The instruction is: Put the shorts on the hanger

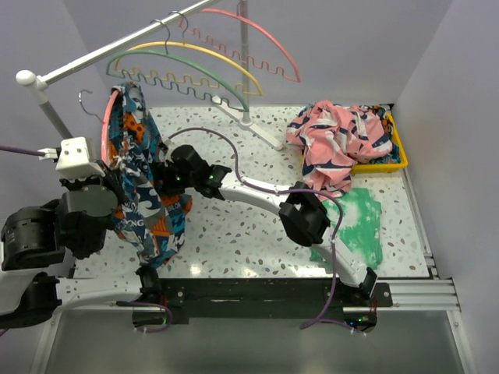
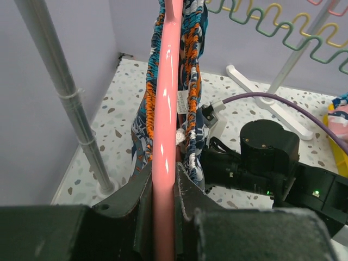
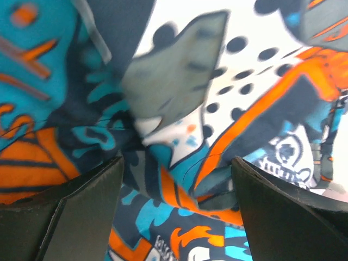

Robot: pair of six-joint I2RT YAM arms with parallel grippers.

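The metal hook [image 1: 86,97] is still off the rail, so I will carry the hanger outward with my left gripper, hook it over the rail's bare stretch [image 1: 95,54] and let go.
The pink hanger [image 1: 107,128] stands on edge at the left, its metal hook [image 1: 86,97] pointing up and away. The printed teal, navy, orange and white shorts [image 1: 144,191] hang draped over it. My left gripper [image 1: 109,183] is shut on the hanger's pink bar [image 2: 166,136], with the jaws tight on both sides [image 2: 164,190]. The shorts' waistband [image 2: 190,70] bunches around the bar. My right gripper [image 1: 162,178] is open against the shorts, and loose folds of the fabric [image 3: 179,217] lie between its spread fingers [image 3: 176,185].
A slanted rack rail [image 1: 117,47] carries another pink hanger [image 1: 265,35], a yellow hanger [image 1: 195,51] and a green hanger [image 1: 179,66]. The rack pole [image 2: 65,92] stands close on my left. A pink patterned garment [image 1: 335,140] fills a yellow tray [image 1: 398,148]. A green cloth [image 1: 355,222] lies on the table.
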